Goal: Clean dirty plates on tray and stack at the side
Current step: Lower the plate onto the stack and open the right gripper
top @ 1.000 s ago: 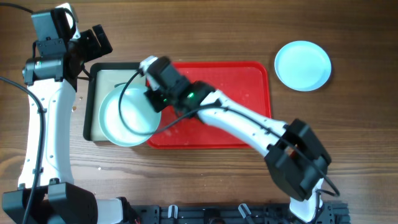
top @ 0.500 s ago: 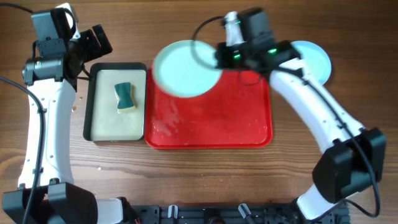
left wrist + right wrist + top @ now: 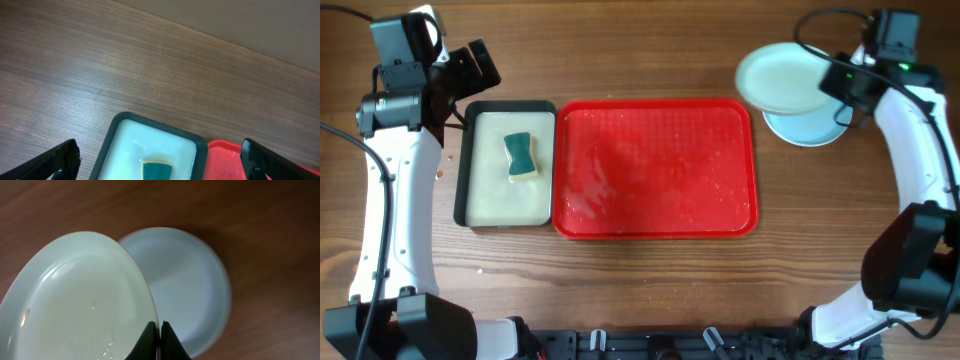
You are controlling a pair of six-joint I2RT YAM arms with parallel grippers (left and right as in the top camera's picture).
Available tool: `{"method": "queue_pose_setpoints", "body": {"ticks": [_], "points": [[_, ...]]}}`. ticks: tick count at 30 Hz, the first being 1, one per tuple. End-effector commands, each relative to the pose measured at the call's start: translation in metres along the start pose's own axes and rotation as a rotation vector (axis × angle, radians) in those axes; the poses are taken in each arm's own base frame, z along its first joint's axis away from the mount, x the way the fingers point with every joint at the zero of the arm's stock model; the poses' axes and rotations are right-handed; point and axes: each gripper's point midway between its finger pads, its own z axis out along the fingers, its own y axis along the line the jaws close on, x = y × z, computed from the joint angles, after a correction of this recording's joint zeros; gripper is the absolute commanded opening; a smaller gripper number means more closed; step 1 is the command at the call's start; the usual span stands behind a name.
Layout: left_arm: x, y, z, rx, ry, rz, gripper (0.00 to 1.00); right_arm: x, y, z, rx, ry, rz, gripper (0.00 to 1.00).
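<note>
Next, my right gripper will move down, shifting right in the overhead view, over the light blue plate [image 3: 810, 130], since the pale plate sits off-center toward the red tray.
My right gripper [image 3: 842, 92] is shut on the rim of a pale plate [image 3: 782, 78], wet with droplets, and holds it tilted above a light blue plate [image 3: 810, 130] lying on the table at the far right. In the right wrist view the held plate [image 3: 75, 305] fills the left side, the fingers [image 3: 157, 335] pinch its edge, and the blue plate [image 3: 185, 285] lies beneath. The red tray [image 3: 656, 168] has no plates on it and shows water drops. My left gripper [image 3: 160, 162] is open and empty above the small tray's far edge.
A black-rimmed tray [image 3: 507, 166] with a pale inside sits left of the red tray and holds a green and yellow sponge [image 3: 520, 156]. The sponge [image 3: 156, 170] also shows in the left wrist view. Bare wooden table lies all around.
My right arm carried the plate from the black-rimmed tray, across the red tray's far edge, to above the blue plate at the far right. The sponge came into view. The left arm stayed still.
</note>
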Motion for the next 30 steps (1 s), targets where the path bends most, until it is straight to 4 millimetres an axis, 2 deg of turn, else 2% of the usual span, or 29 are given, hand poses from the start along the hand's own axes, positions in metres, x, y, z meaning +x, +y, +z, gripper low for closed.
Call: {"method": "queue_pose_setpoints", "body": {"ticks": [1,3,8,10,14,17,20,25,30], "points": [[-0.001,0.000,0.000,-0.002,-0.003,-0.009,1.00,-0.004,-0.040,0.006,0.074,-0.029,0.079,0.04],[-0.001,0.000,0.000,-0.002,-0.003,-0.009,1.00,-0.002,-0.063,0.013,0.100,-0.029,0.120,0.04],[-0.001,0.000,0.000,-0.002,-0.003,-0.009,1.00,0.007,-0.079,0.027,0.112,-0.042,0.164,0.04],[-0.001,0.000,0.000,-0.002,-0.003,-0.009,1.00,0.021,-0.076,0.042,0.087,-0.053,0.157,0.04],[-0.001,0.000,0.000,-0.002,-0.003,-0.009,1.00,0.027,-0.061,0.053,0.015,-0.077,0.138,0.05],[-0.001,0.000,0.000,-0.002,-0.003,-0.009,1.00,0.033,-0.060,0.056,0.016,-0.071,0.134,0.05],[-0.001,0.000,0.000,-0.002,-0.003,-0.009,1.00,0.034,-0.060,0.057,0.015,-0.074,0.135,0.14],[-0.001,0.000,0.000,-0.002,-0.003,-0.009,1.00,0.034,-0.060,0.057,0.015,-0.073,0.134,0.15],[-0.001,0.000,0.000,-0.002,-0.003,-0.009,1.00,0.039,-0.053,0.057,-0.028,-0.048,0.133,0.36]]}}
